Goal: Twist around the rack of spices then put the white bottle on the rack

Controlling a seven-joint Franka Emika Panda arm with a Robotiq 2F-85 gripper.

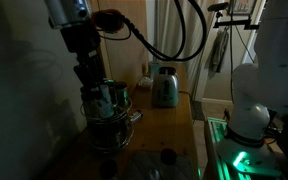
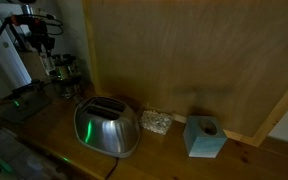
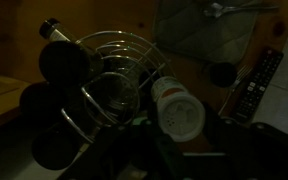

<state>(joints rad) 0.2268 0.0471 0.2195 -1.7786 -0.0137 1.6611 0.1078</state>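
Note:
The rack's wire rim point(image 1: 105, 115) point(image 3: 156, 76) is right below my gripper. I need to move my gripper down a little next, to put the white bottle inside the rack's rim and let go of it.
The rack of spices point(image 1: 109, 118) is a silver wire carousel on the wooden counter, and it also shows in an exterior view point(image 2: 62, 70). In the wrist view its wire rings point(image 3: 114, 65) and dark jar lids point(image 3: 59, 62) fill the left half. My gripper point(image 1: 92, 82) hangs right over the rack's top. The white bottle point(image 3: 176, 108) sits between the dark fingers point(image 3: 174, 135), cap toward the camera and touching the rack's right rim. It shows as a pale patch in an exterior view point(image 1: 104, 97). The scene is very dim.
A shiny silver toaster point(image 2: 106, 127) stands on the counter, also seen in an exterior view point(image 1: 164, 88). A teal box point(image 2: 204, 137) is by the wooden back wall. A remote control point(image 3: 262, 85) and a dark round object point(image 3: 222, 73) lie beside the rack.

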